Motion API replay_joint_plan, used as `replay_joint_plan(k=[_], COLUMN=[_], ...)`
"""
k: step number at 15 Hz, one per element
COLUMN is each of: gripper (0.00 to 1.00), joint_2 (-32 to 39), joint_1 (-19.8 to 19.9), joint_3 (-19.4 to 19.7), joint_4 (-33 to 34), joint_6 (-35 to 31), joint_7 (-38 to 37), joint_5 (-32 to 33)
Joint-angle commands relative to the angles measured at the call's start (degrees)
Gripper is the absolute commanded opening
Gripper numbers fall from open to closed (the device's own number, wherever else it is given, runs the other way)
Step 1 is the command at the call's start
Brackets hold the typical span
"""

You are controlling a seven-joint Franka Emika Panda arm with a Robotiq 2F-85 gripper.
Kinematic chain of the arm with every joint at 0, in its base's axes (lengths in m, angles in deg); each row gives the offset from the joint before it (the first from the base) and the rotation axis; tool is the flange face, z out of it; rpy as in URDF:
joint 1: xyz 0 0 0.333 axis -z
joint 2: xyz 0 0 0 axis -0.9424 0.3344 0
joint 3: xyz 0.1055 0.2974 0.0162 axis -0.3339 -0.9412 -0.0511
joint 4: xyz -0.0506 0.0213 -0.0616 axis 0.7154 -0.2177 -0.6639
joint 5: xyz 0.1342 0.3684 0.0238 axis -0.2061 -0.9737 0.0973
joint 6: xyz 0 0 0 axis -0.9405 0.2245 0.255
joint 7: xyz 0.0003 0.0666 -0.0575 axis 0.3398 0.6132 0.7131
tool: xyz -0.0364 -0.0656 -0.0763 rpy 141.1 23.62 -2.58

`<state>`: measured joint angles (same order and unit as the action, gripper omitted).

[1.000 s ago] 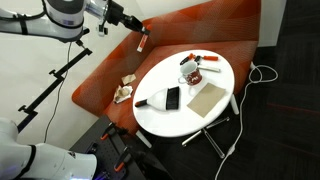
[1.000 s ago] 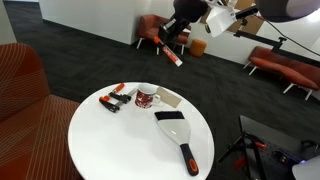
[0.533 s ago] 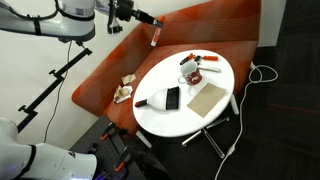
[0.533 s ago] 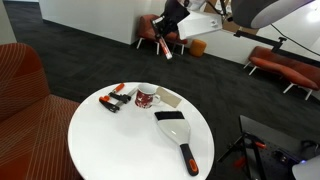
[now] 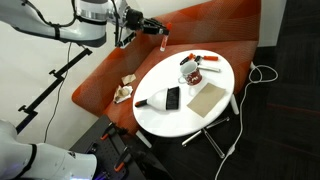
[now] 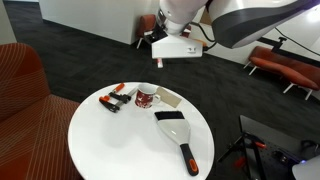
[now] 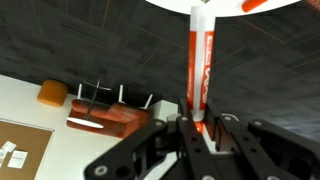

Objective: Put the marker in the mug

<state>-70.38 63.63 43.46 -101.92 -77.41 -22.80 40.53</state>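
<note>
The mug's opening (image 6: 148, 88) is below my gripper, in over the table, so my gripper should next move across, lower the downward-hanging marker into it tip-first and then let go.
My gripper (image 5: 152, 28) is shut on the marker (image 5: 161, 41), a slim white stick with red lettering, and holds it high in the air, clear of the red couch. In the wrist view the marker (image 7: 197, 62) sticks straight out from between the fingers (image 7: 197, 125) toward the white table's edge (image 7: 215, 4). The mug (image 5: 188, 72), whitish with dark and red markings, stands upright on the round white table (image 5: 150, 112). It also shows in an exterior view (image 6: 147, 98), where the wrist's white housing (image 6: 178, 48) hangs above it.
On the table lie a white brush with black bristles and a black-and-orange handle (image 5: 168, 99), a tan card (image 5: 207, 97) and an orange-and-black clamp with a metal bar (image 5: 207, 62). A red couch (image 5: 200, 25) curves behind the table. Small red-black tools (image 6: 117, 97) lie left of the mug.
The arm has carried the marker toward the table and the mug. The wrist has turned, so the marker now points downward rather than slanting.
</note>
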Motion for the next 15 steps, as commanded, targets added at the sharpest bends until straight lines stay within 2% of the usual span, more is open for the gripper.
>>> replay_joint_plan(k=[1, 3, 5, 6, 10, 11, 15], gripper=[0.06, 0.06, 0.06, 0.19, 0.19, 0.07, 0.06], joint_2=[3.69, 5.62, 6.97, 5.18, 6.67, 6.68, 9.4], joint_1=[-1.31, -1.66, -1.7, -0.32, -0.44, -0.46, -0.34], joint_3=[-0.49, -0.81, -1.39, -1.99, -2.18, -1.87, -1.44], joint_4=[3.24, 4.18, 4.62, 2.68, 3.53, 3.59, 5.17], joint_6=[6.9, 10.09, 12.97, 9.83, 11.15, 11.41, 9.82], joint_7=[-8.51, -11.31, -10.92, -9.68, -9.99, -11.08, -15.41], joint_5=[3.57, 4.85, 4.97, 4.06, 4.17, 4.72, 7.84])
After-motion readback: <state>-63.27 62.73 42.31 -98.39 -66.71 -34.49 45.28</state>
